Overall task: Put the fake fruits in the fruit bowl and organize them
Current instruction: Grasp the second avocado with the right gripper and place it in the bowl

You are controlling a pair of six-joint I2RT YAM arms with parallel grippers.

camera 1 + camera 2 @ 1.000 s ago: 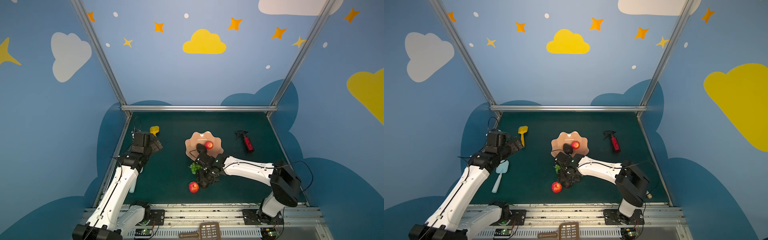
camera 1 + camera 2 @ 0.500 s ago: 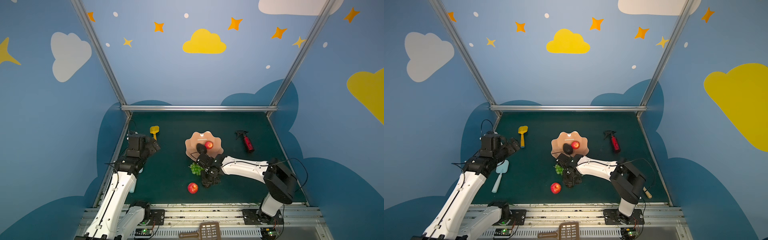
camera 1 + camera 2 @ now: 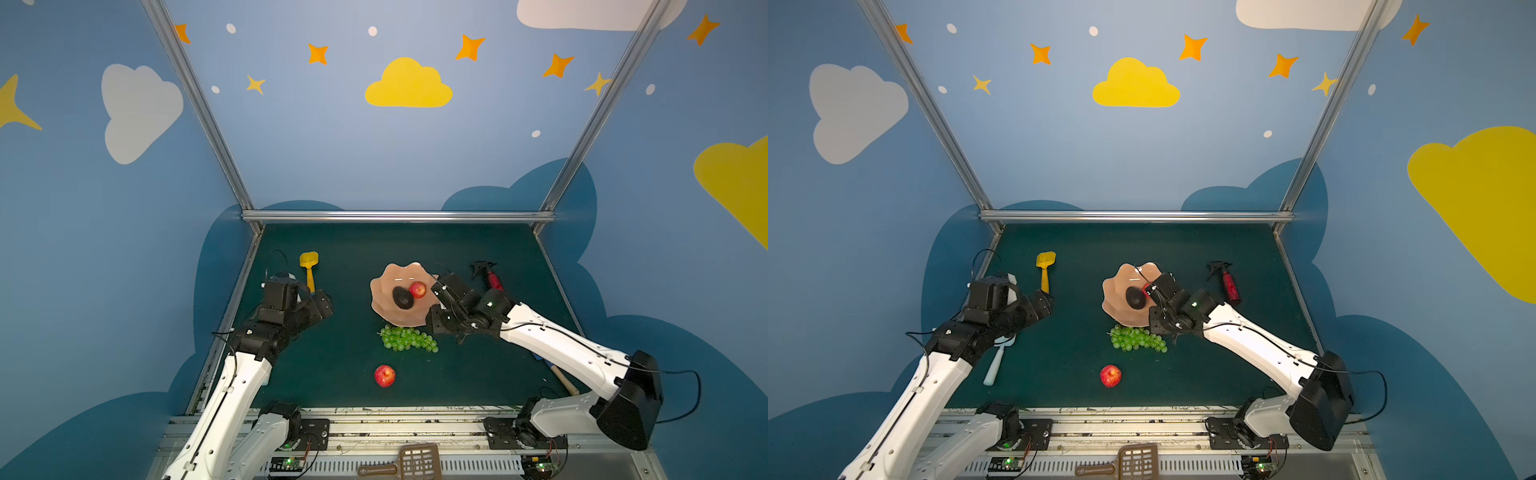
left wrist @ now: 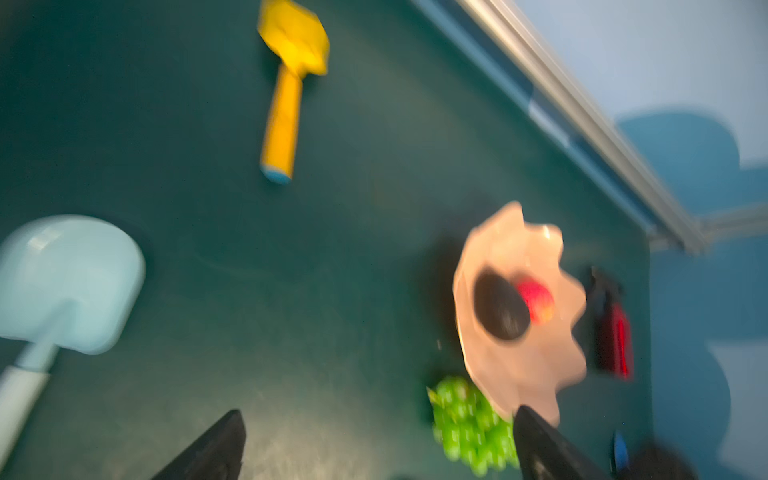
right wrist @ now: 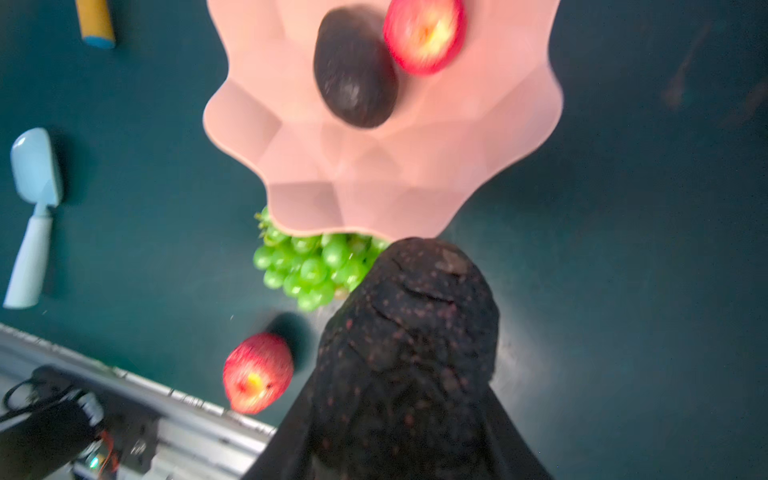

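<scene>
I will move my right gripper outward and down next to let go of the bumpy avocado in the bowl's near hollow (image 3: 420,308) (image 5: 417,132). That spot is empty, beside the dark avocado and the apple.
The peach-pink fruit bowl (image 3: 399,272) (image 3: 1121,286) holds a dark avocado (image 3: 402,298) and a red apple (image 3: 417,289). Green grapes (image 3: 407,338) (image 3: 1137,338) lie on the mat against the bowl's front edge. A second apple (image 3: 385,375) (image 5: 257,372) lies nearer the front. My right gripper (image 3: 446,322) (image 5: 407,415) hovers at the bowl's front right, shut on another bumpy avocado (image 5: 415,332); the arm hides this fruit in both top views. My left gripper (image 3: 320,303) (image 4: 378,415) stands open and empty, well left of the bowl.
A yellow toy shovel (image 3: 308,270) lies at the back left, and a red spray bottle (image 3: 492,280) right of the bowl. A light-blue scoop (image 3: 998,361) lies under my left arm. A brown slotted spatula (image 3: 403,463) rests on the front rail.
My right gripper has shut on the avocado and carried it right and back, from beside the grapes to the bowl's front right. The left arm has shifted a little.
</scene>
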